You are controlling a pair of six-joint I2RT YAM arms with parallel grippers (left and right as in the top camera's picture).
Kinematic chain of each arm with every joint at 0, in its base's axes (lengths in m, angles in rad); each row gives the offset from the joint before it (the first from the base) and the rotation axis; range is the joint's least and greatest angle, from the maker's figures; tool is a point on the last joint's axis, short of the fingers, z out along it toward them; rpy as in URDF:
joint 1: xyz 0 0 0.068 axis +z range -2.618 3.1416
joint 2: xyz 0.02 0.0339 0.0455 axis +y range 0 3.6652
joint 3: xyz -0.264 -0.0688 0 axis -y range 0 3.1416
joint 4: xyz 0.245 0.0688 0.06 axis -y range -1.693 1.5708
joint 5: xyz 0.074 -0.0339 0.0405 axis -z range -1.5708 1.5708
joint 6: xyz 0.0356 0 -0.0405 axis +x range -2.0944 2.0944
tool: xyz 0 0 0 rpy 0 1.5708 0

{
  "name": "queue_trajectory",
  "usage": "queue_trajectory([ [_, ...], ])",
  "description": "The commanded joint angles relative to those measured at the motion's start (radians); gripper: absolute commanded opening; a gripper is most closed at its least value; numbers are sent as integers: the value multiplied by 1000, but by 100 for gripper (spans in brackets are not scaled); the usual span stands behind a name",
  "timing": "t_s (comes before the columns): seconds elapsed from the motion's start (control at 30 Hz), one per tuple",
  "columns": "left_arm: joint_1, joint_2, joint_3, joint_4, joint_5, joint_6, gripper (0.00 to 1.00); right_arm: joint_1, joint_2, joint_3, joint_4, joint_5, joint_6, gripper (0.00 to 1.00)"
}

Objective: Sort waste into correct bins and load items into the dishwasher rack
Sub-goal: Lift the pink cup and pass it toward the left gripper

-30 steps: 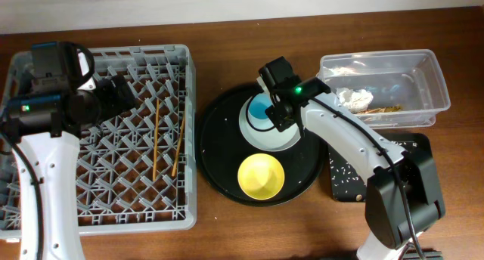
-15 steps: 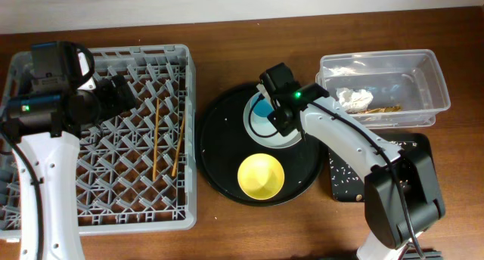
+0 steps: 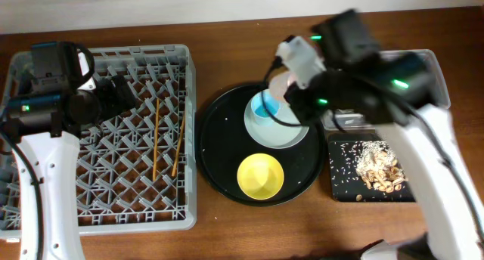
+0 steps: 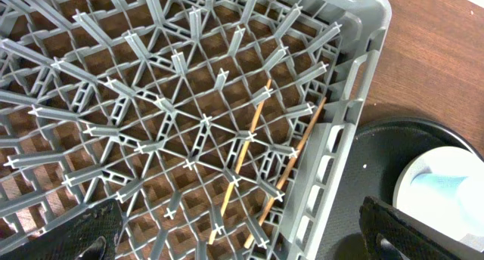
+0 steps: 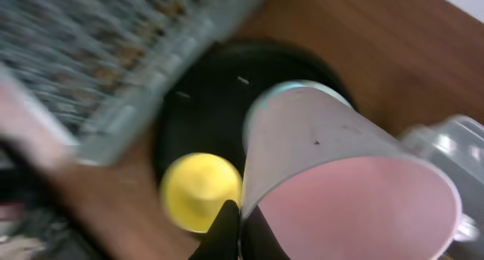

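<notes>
The pink cup's rim is in my right gripper, so my left gripper will next tilt up and move toward the round tray (image 3: 219, 147), then onto the pink cup's bottom.
My right gripper (image 5: 240, 224) is shut on the rim of the pink cup (image 5: 340, 177), which it holds tilted in the air above the round black tray (image 3: 219, 147). In the overhead view the pink cup (image 3: 280, 86) hangs over the blue cup (image 3: 266, 106), which stands on the pale plate (image 3: 281, 133). The yellow bowl (image 3: 261, 177) sits at the tray's front. Two chopsticks (image 3: 156, 143) lie in the grey dishwasher rack (image 3: 45, 207). My left gripper (image 4: 242, 237) is open above the rack, holding nothing. Food scraps lie in the small black tray (image 3: 344, 177). The raised arm hides most of the clear tub (image 3: 437, 67).
The rack's right wall (image 4: 333, 162) stands close to the round tray's left rim. The right arm, blurred, spans the space over the tub and the small black tray. Bare wooden table (image 3: 227, 230) runs along the front edge.
My right gripper shut on the pink cup's rim and lifted it up off the plate. The arm's rise uncovered the small black tray. The left arm has not moved.
</notes>
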Motion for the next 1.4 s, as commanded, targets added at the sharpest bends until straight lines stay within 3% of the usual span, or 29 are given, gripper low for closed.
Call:
queue_trajectory([
  [0.0, 4, 2, 10, 2, 3, -9, 99, -85, -10, 1, -22, -502, -72, 4],
  [0.1, 4, 2, 10, 2, 4, -9, 99, -111, -6, -24, -53, -727, -162, 4],
  [0.27, 4, 2, 10, 2, 6, -10, 99, -109, 3, -113, -79, -808, -219, 4],
  [0.33, 4, -1, 10, 12, 88, -7, 99, -109, 3, -163, -82, -885, -293, 4],
  [0.57, 5, -4, 10, -45, 563, 209, 99, -135, 3, -299, -74, -1014, -488, 4],
  [0.67, 5, -4, 10, -116, 1094, 512, 99, -209, 3, -306, -69, -1102, -492, 4],
  [0.73, 5, -4, 10, -167, 1283, 572, 100, -274, 3, -306, -69, -1198, -501, 4],
  [0.97, -83, -4, 6, -170, 1456, 595, 99, -276, 5, -309, -61, -1266, -525, 4],
  [1.37, -235, -4, 6, -116, 1410, 601, 96, -182, 4, -309, -51, -1267, -524, 4],
])
